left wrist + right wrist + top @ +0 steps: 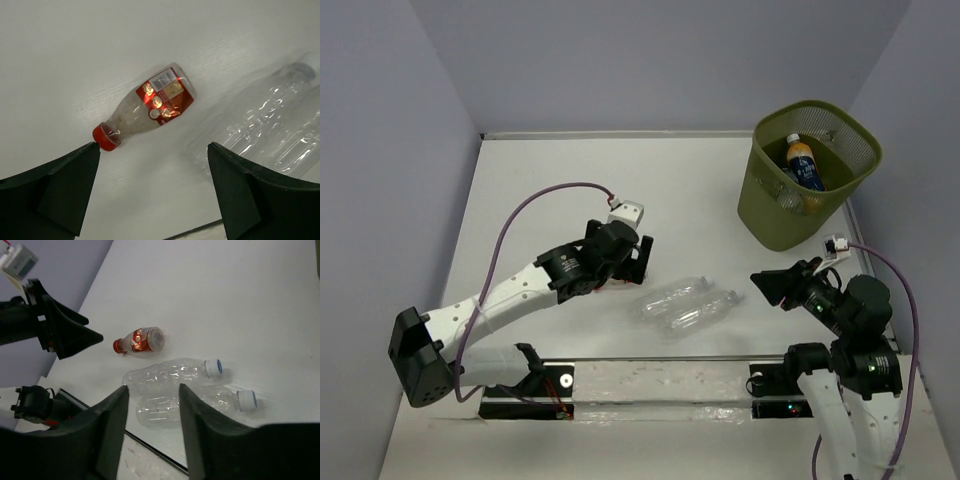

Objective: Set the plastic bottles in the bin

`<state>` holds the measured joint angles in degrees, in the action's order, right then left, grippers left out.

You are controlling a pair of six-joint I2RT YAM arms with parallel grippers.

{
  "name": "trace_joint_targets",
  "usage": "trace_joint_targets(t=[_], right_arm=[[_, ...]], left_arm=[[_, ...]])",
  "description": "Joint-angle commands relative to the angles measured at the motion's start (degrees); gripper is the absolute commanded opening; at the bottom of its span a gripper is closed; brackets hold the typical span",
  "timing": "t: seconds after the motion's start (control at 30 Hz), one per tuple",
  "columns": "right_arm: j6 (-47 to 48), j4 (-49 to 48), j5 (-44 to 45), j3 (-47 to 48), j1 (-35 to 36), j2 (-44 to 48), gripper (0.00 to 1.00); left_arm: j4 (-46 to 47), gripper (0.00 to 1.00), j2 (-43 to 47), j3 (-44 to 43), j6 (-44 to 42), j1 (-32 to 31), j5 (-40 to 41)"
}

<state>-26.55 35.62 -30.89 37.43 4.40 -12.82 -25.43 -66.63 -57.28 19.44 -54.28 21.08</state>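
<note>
The small red-labelled bottle (150,107) lies at a slant to the fingers of my left gripper; that gripper will next go down, then close across the narrow neck (114,130) beside the red cap, which will swing the bottle straight between the fingers.
A small red-labelled bottle (150,107) with a red cap lies on its side on the white table, right under my left gripper (152,145), which is open and empty just above it. It also shows in the right wrist view (140,340). Two label-less clear bottles (672,296) (705,313) lie side by side in the table's middle, to the right of the left gripper (630,262). My right gripper (770,285) is open and empty, held above the table to their right. The olive-green mesh bin (775,215) stands at the back right and holds an orange-filled bottle (803,160) and others.
Grey walls close in the table on the left, back and right. A transparent strip on a black rail (650,385) runs along the near edge between the arm bases. The bin stands close to the right wall.
</note>
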Motion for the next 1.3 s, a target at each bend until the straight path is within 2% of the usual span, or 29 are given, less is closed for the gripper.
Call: trace_joint_targets(t=[0.0, 0.03, 0.13, 0.27, 0.5, 0.73, 0.9, 1.1, 1.27], right_arm=[[-1.67, 3.48, -0.31, 0.89, -0.19, -2.20, 0.64], [-1.75, 5.06, -0.31, 0.98, -0.19, -3.08, 0.74], [-3.07, 6.74, -1.27, 1.15, -0.19, -5.72, 0.82], [-6.93, 9.38, -2.85, 1.07, 1.48, -8.95, 0.86], [-12.83, 6.84, -4.43, -6.92, 4.12, -14.77, 0.88], [-15.90, 2.45, -2.42, -9.91, 4.65, -19.70, 1.00], [-20.47, -4.93, -0.75, -13.16, 4.65, -21.37, 1.00], [-20.13, -7.05, 0.66, -16.07, 4.65, -24.79, 1.00], [-21.26, -13.37, 0.13, -18.70, 5.26, -27.78, 1.00]], left_arm=[[-9.37, 0.99, -0.07, -0.02, 3.94, 0.05, 0.63], [-9.46, 0.99, -1.47, -0.29, 2.72, -0.03, -0.50], [-9.46, 0.99, -5.51, -0.55, 2.09, 0.05, -0.96], [-9.99, 0.99, -10.53, -1.87, -1.94, 0.05, 2.11], [-5.16, 0.99, -14.05, 0.58, -4.85, 0.05, 3.88], [-0.59, 0.99, -16.07, 2.87, -6.35, 0.05, 1.86], [-1.02, 0.99, -18.71, 2.00, -5.64, 0.05, 2.91], [0.29, 0.99, -20.81, 0.85, -6.26, 0.84, 2.56], [-0.32, 0.99, -23.54, -0.29, -5.73, 1.11, 5.37]])
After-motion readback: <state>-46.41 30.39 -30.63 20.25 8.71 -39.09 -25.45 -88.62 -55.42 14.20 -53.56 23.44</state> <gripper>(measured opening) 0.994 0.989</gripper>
